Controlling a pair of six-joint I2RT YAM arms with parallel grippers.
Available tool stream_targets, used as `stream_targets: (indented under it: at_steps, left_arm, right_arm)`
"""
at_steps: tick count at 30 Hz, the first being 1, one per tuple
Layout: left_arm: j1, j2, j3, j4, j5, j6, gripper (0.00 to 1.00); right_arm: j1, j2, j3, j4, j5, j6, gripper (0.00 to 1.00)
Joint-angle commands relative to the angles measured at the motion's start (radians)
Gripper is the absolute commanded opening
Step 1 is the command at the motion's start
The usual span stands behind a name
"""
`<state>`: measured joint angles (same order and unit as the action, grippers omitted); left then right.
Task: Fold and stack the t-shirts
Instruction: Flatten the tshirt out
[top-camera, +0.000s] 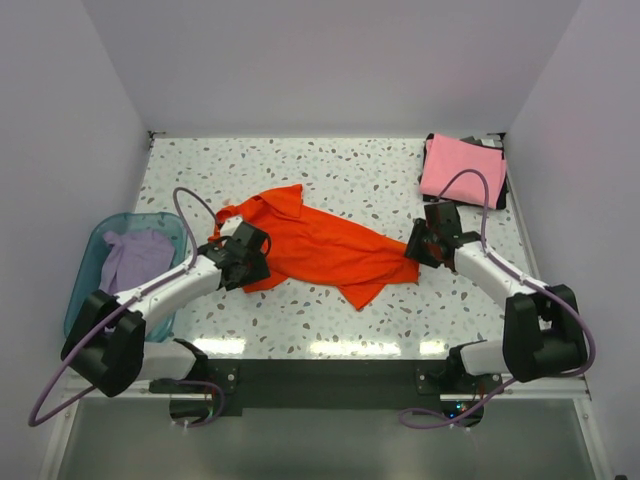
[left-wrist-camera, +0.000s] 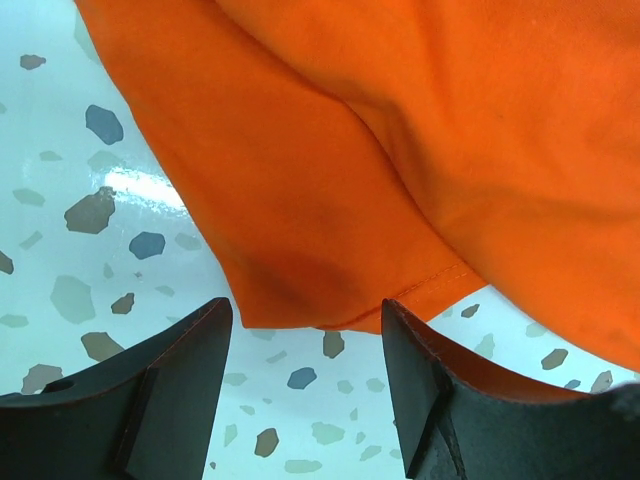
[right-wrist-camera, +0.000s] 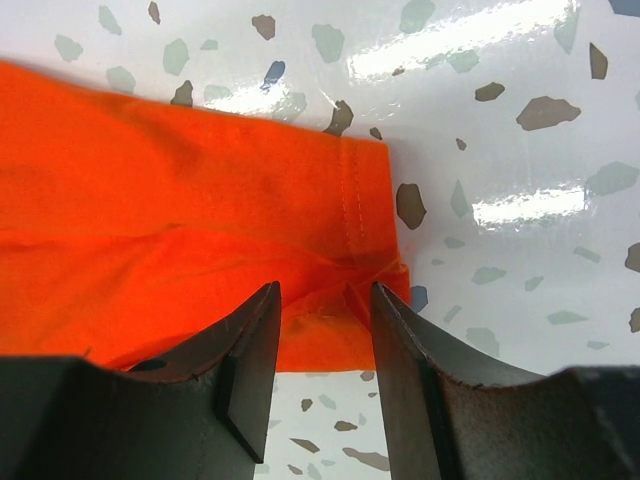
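Note:
The right gripper moves down slightly next and closes on the near hemmed corner of the orange-red t-shirt, since its open fingers already straddle that corner.
The orange-red t-shirt (top-camera: 320, 245) lies crumpled and spread across the middle of the table. My left gripper (top-camera: 250, 258) is at its left end. In the left wrist view the gripper (left-wrist-camera: 305, 312) is open, with the shirt's stitched hem (left-wrist-camera: 330, 250) just ahead of the fingertips and bare table between them. My right gripper (top-camera: 418, 245) is at the shirt's right end. In the right wrist view it (right-wrist-camera: 323, 295) is open and straddles a hemmed corner of the cloth (right-wrist-camera: 200, 220). The pink t-shirt (top-camera: 462, 168) lies folded at the back right. The lavender t-shirt (top-camera: 135, 258) lies bunched in the basin.
The translucent teal basin (top-camera: 92, 262) stands at the table's left edge beside my left arm. The pink shirt rests on a dark object (top-camera: 501, 195) near the right wall. White walls close in the speckled table (top-camera: 350, 170) on three sides.

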<state>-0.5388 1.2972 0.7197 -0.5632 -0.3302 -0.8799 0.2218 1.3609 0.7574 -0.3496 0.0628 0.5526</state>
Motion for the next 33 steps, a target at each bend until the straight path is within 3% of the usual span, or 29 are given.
stream_targets:
  at_steps: [1, 19, 23, 27, 28, 30, 33]
  left_arm:
    - [-0.007, 0.008, -0.005, 0.019, -0.041, -0.024, 0.66]
    - [-0.032, 0.106, -0.052, 0.063, -0.026, -0.064, 0.61]
    - [-0.032, 0.123, -0.048, 0.072, -0.032, -0.065, 0.51]
    - [-0.032, 0.129, -0.034, 0.068, -0.049, -0.064, 0.34]
    - [-0.032, 0.128, -0.026, 0.059, -0.053, -0.062, 0.27]
    - [-0.030, 0.116, -0.010, 0.046, -0.069, -0.059, 0.20]
    - [-0.029, 0.082, 0.013, 0.016, -0.093, -0.053, 0.09]
  right_arm:
    - [0.011, 0.010, 0.016, 0.052, 0.031, -0.003, 0.44]
    - [0.014, 0.046, -0.015, 0.081, 0.025, 0.009, 0.34]
    - [0.014, 0.033, -0.024, 0.075, 0.020, 0.007, 0.30]
    - [0.016, 0.020, -0.041, 0.067, 0.012, 0.007, 0.17]
    - [0.016, 0.012, -0.046, 0.064, 0.011, 0.007, 0.08]
    - [0.014, 0.003, -0.056, 0.061, 0.005, 0.009, 0.00]
    - [0.016, -0.026, -0.063, 0.044, 0.002, 0.009, 0.00]
